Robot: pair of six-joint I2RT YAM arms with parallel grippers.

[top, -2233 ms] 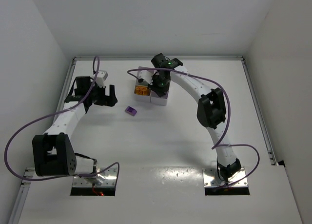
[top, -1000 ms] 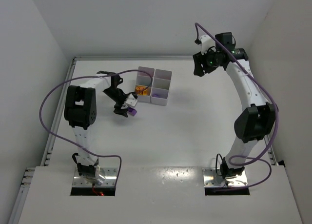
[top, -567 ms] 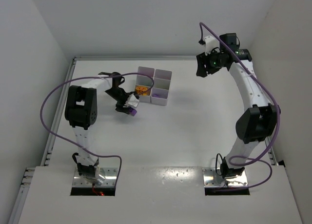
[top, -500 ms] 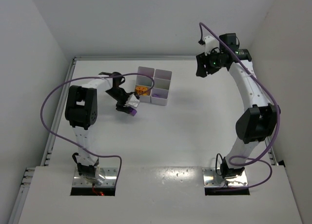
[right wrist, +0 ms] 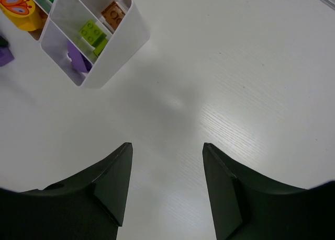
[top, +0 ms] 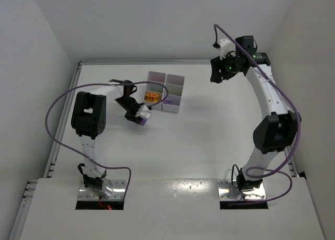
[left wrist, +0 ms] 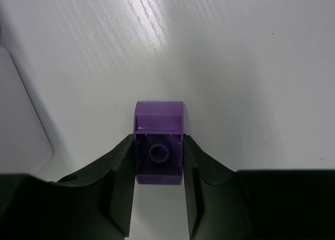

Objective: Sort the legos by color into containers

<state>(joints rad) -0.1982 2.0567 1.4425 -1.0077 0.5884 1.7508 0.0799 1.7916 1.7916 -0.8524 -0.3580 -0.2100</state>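
Observation:
My left gripper moves up and to the right in the top view over the container holding a purple lego next, releasing my lego because the colors match.
A purple lego lies on the white table, just left of the white containers. My left gripper is down at it and shut on it, with both fingers pressed against its sides; from above, the gripper covers most of the brick. My right gripper hangs open and empty high over the back right of the table. In the right wrist view the containers hold a light green lego, a brown-orange lego, a purple lego and a yellow butterfly-printed piece.
White walls close in the table on the left, back and right. The left arm's purple cable loops over the table's left side. A rounded white tray corner shows close beside the left gripper.
The left gripper's fingers have shut onto the purple lego. The right arm, which earlier left the containers for the back right, has stayed still over the last half second.

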